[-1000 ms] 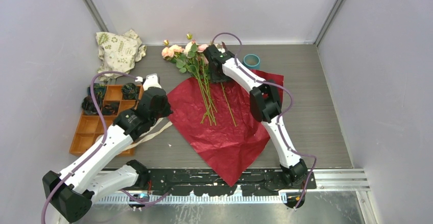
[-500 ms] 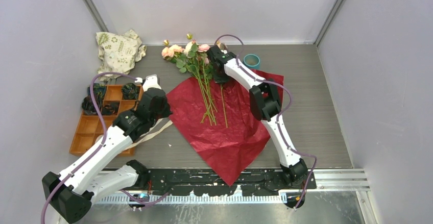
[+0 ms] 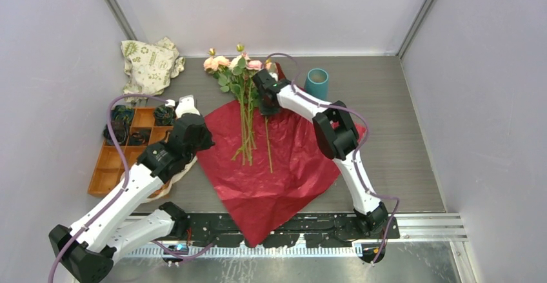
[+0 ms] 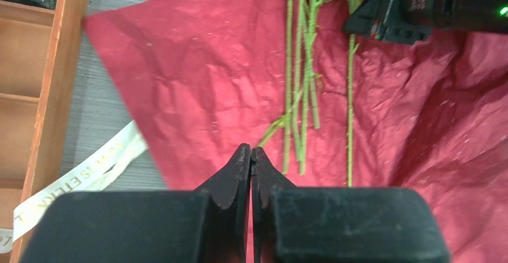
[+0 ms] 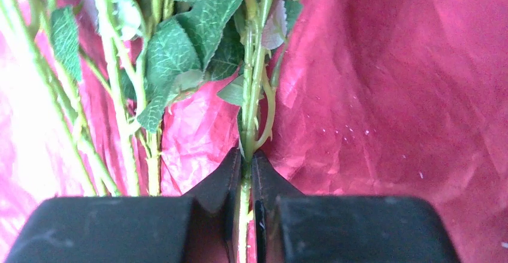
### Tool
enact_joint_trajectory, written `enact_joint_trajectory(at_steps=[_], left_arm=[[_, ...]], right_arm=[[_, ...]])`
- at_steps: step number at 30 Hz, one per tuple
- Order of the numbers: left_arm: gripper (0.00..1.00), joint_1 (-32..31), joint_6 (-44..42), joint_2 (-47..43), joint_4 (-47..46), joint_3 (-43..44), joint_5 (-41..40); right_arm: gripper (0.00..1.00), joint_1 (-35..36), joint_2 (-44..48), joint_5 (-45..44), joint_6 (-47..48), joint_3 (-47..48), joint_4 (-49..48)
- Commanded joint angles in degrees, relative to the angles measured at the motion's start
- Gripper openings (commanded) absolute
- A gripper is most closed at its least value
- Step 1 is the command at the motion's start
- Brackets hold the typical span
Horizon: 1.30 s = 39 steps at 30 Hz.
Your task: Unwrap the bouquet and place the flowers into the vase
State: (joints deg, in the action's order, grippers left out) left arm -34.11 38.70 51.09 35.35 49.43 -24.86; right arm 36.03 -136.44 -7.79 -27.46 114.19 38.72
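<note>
My right gripper moves up, to the right in the top view, then down next. It tilts the stem upright into the vase's opening (image 3: 318, 76), which opens upward, then releases it.
The flowers (image 3: 244, 102) lie with their green stems on the spread dark red wrapping paper (image 3: 271, 167), and their pink and peach heads (image 3: 222, 64) point to the back wall. My right gripper (image 3: 266, 99) (image 5: 246, 155) is shut on one green stem (image 5: 254, 95), just below its leaves. The other stems (image 4: 299, 95) lie loose to its left. The teal vase (image 3: 317, 83) stands upright behind the paper's right part, right of that gripper. Over the paper's left corner my left gripper (image 3: 203, 141) (image 4: 250, 150) is shut with nothing between its fingers. The cream ribbon (image 4: 90, 167) lies beside that corner.
An orange compartment tray (image 3: 113, 164) with dark rosettes (image 3: 116, 128) sits at the left, close under my left arm. A white cloth bag with green print (image 3: 149, 60) lies at the back left. Grey walls close in the table at the back and both sides.
My right gripper has shut on a stem and swung left with it. The paper and the flowers have slid left. The vase now shows in full. My left arm has drawn back slightly left.
</note>
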Motion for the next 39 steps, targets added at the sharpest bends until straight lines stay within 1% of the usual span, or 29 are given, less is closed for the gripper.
enact_joint_trajectory(at_steps=[1, 2, 3, 6, 9, 19, 22, 26, 31, 34, 36, 39], left_arm=[[0.04, 0.3, -0.1, -2.4, 0.7, 0.1, -2.2], [0.04, 0.3, -0.1, -2.7, 0.9, 0.0, -2.5], [0.04, 0.3, -0.2, -2.9, 1.0, -0.1, -2.6], [0.05, 0.3, -0.2, -3.5, 1.3, -0.2, -2.7], [0.05, 0.3, -0.2, -3.6, 1.4, -0.2, -2.5], [0.05, 0.3, 0.4, -3.4, 0.2, -1.0, -0.8], [0.05, 0.3, 0.7, -3.5, 0.2, -1.2, -0.7], [0.04, 0.3, 0.8, -4.2, 0.3, -0.8, -0.8], [0.05, 0.3, 0.9, -5.0, 0.4, -0.4, -0.7], [0.05, 0.3, 0.6, -4.8, 0.1, 0.2, -0.7], [0.05, 0.3, 0.1, -4.3, -0.3, 0.9, -0.4], [0.05, 0.3, -0.4, -3.0, -0.7, 2.0, -0.1]], right_arm=[[0.01, 6.8, -0.7, 6.9, -2.9, -5.1, 1.3], [0.01, 7.4, -0.4, 6.9, -3.3, -5.8, 0.9], [0.01, 8.0, 0.0, 8.8, -3.6, -6.3, 0.7], [0.01, 8.6, 1.5, 8.0, -3.8, -7.0, 1.0], [0.01, 8.7, 4.1, 2.7, -2.8, -7.1, 2.4], [0.01, 8.5, 16.7, -9.1, 2.1, -6.1, 6.3], [0.01, 8.5, 22.0, -10.5, 3.7, -5.9, 6.0], [0.01, 8.5, 29.3, -11.9, 5.6, -7.6, 3.3], [0.01, 8.5, 37.5, -15.6, 9.4, -9.9, -2.3], [0.01, 8.5, 42.2, -21.3, 12.9, -11.9, -8.0], [0.01, 8.5, 46.6, -24.6, 15.6, -16.1, -15.6], [0.01, 8.5, 53.8, -27.3, 20.2, -23.5, -31.2]])
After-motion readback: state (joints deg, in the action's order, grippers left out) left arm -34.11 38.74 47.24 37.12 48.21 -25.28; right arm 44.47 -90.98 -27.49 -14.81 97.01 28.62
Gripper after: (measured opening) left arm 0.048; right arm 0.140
